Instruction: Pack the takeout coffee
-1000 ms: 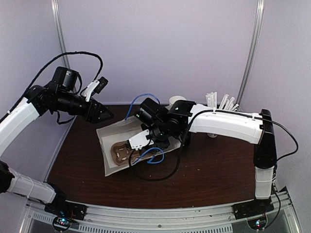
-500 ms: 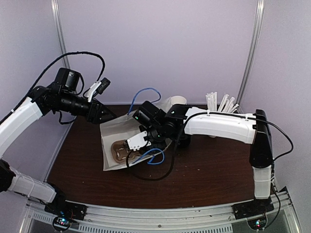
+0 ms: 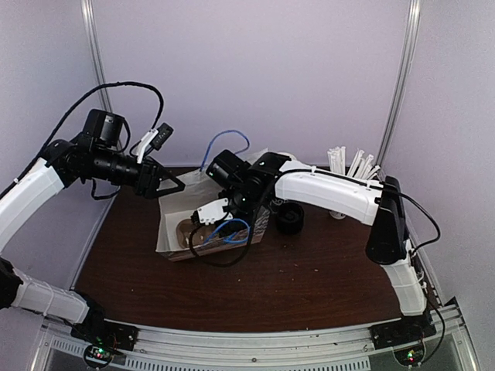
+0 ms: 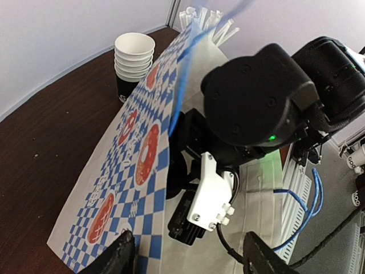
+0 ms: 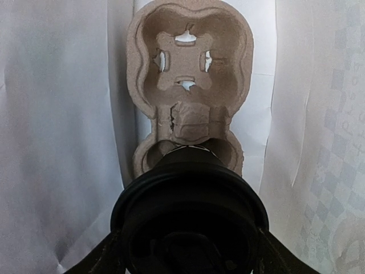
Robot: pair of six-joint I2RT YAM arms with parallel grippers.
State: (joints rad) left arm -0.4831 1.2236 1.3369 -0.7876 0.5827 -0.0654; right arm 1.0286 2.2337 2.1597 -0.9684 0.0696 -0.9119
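The cup's base is already in the carrier's near slot, so the right gripper will next move back toward its own base with the coffee (image 5: 188,211) still held and then let it go.
The takeout coffee (image 5: 188,211), a black cup with a black sip lid, is gripped at its sides by my right gripper (image 5: 188,257). The cup's base is already in the near well of a brown pulp cup carrier (image 5: 191,85) that lies inside a white paper bag (image 3: 174,224). In the top view the right gripper (image 3: 213,228) reaches into the bag's mouth and hides the cup. My left gripper (image 3: 170,185) is at the bag's raised upper edge with its jaws wide apart. In the left wrist view its left finger (image 4: 120,257) is at the edge of the bag's blue-checked panel (image 4: 131,171).
A short stack of black lids (image 3: 290,219) stands right of the bag. A cup of white straws (image 3: 348,166) stands at the back right. A stack of white cups (image 4: 134,54) stands behind the bag. The bag's blue handle loops (image 3: 228,230) are by the right wrist.
My right gripper has moved left and deeper into the bag with the cup. The bag's upper side has risen and its mouth stands more open. The left gripper has barely moved.
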